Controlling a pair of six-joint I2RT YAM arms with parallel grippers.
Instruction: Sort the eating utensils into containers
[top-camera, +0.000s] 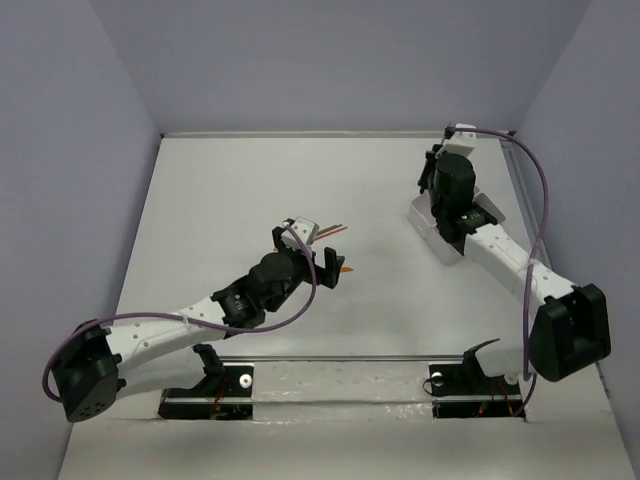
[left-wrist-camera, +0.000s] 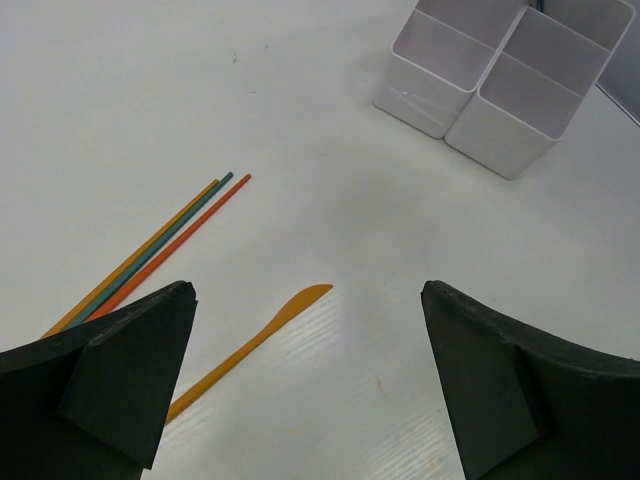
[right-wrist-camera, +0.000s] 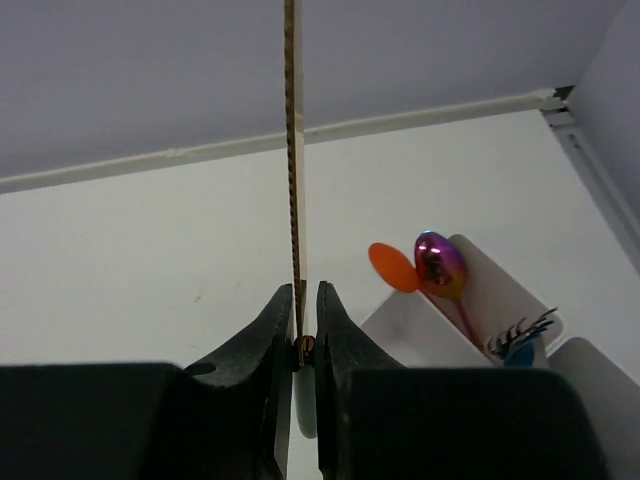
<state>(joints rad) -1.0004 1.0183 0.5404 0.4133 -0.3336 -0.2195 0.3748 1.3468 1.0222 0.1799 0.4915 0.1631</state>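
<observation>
The knife's handle should go down inside the container's section beside the spoons (top-camera: 424, 206) (right-wrist-camera: 418, 333) next, after my right gripper turns and moves over that section.
In the left wrist view an orange-yellow plastic knife (left-wrist-camera: 262, 337) lies flat on the white table, just inside the left finger of my left gripper (left-wrist-camera: 310, 385). That gripper is open wide with nothing between its jaws. Three thin sticks (left-wrist-camera: 160, 247), yellow, teal and orange, lie side by side to its left. The white divided container (left-wrist-camera: 500, 75) stands further off. My right gripper (right-wrist-camera: 307, 310) is shut on a thin serrated knife (right-wrist-camera: 293, 150) that points straight up, beside the container (right-wrist-camera: 500, 290). The container holds an orange spoon (right-wrist-camera: 392, 267), an iridescent spoon (right-wrist-camera: 438, 262) and fork tines (right-wrist-camera: 520, 332).
From above, the left gripper (top-camera: 318, 262) hovers mid-table with the sticks (top-camera: 335, 231) just beyond it. The right gripper (top-camera: 435, 175) is at the far right over the container (top-camera: 428, 222), near the back and right walls. A pale green thing shows below the right jaws.
</observation>
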